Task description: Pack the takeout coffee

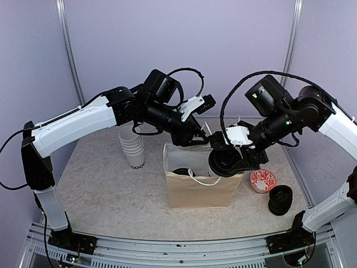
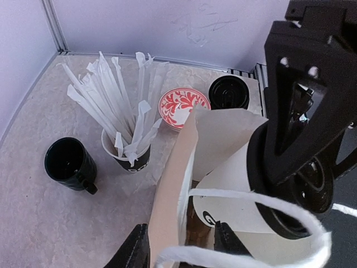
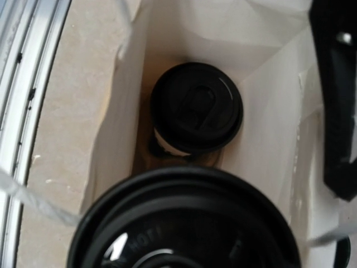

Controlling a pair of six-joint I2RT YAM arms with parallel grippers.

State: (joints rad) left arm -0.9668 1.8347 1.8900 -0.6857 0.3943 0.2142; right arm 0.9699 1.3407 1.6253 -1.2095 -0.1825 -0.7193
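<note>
I should next bring my right gripper back and down and release the second coffee on the table before the bag, because that bare part of the table is below the gripper and back.
A brown paper bag (image 1: 195,187) stands mid-table. One takeout coffee (image 3: 195,109), a white cup under a black lid, stands upright inside it. My right gripper (image 1: 237,158) is shut on a second takeout coffee (image 1: 225,161), tilted over the bag's right side. Its lid (image 3: 184,223) fills the bottom of the right wrist view and hides the fingers there. In the left wrist view this cup (image 2: 234,190) hangs in the bag's mouth. My left gripper (image 2: 181,248) is at the bag's back rim. Its fingers (image 2: 136,251) stand apart on either side of the bag wall (image 2: 173,184).
A stack of white cups (image 1: 131,146) stands left of the bag. On the right are a red patterned dish (image 1: 263,180) and a pile of black lids (image 1: 280,199). Behind the bag are a black cup of white sticks (image 2: 127,153) and a black mug (image 2: 68,163).
</note>
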